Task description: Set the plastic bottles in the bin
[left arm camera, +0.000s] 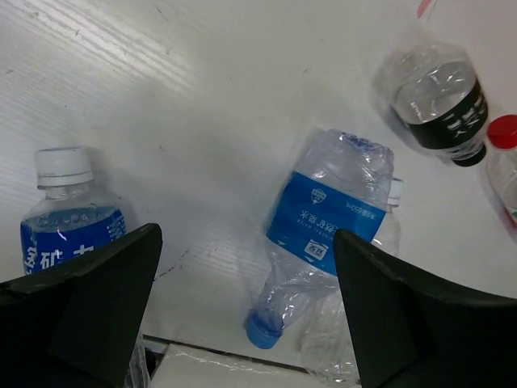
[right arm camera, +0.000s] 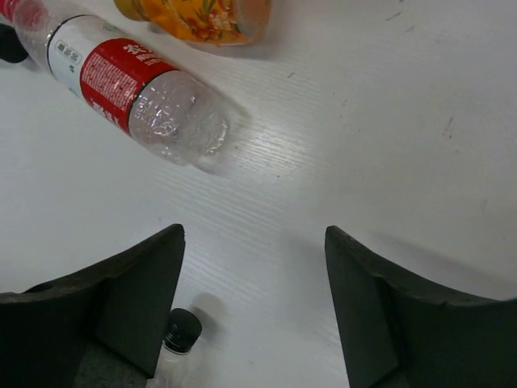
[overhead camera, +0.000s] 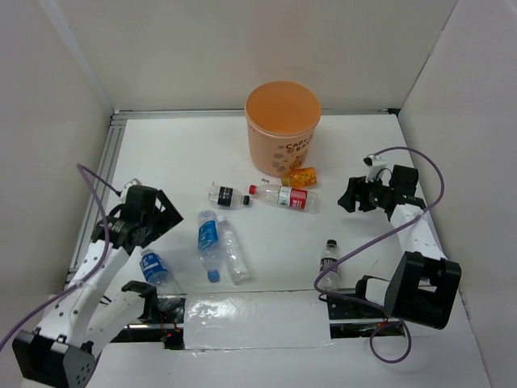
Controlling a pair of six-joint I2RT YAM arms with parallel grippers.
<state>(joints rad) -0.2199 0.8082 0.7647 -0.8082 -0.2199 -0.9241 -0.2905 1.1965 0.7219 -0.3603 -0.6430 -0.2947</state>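
The left gripper swings across and down onto the crushed bottle's blue label [overhead camera: 208, 234] [left arm camera: 325, 220] next, as it lies below the gripper's fingers and to their right in the top view.
The pale-orange bin [overhead camera: 283, 121] stands upright at the back centre. An orange-tinted bottle [overhead camera: 300, 176] lies at its foot, with a red-label bottle [overhead camera: 284, 196] and a black-label bottle [overhead camera: 228, 196] beside it. A crushed blue-label bottle [overhead camera: 208, 234] and a clear bottle [overhead camera: 235, 255] lie mid-table. A blue-label bottle [overhead camera: 153, 268] and a black-capped bottle [overhead camera: 329, 260] lie near the front. My left gripper [overhead camera: 166, 214] is open and empty, left of the crushed bottle [left arm camera: 327, 214]. My right gripper [overhead camera: 349, 196] is open and empty, right of the red-label bottle [right arm camera: 137, 85].
White walls enclose the table on the left, back and right. A strip of shiny tape [overhead camera: 254, 319] covers the front edge between the arm bases. The white-capped blue bottle [left arm camera: 69, 210] lies by my left finger; the black cap [right arm camera: 182, 327] sits by my right gripper's left finger.
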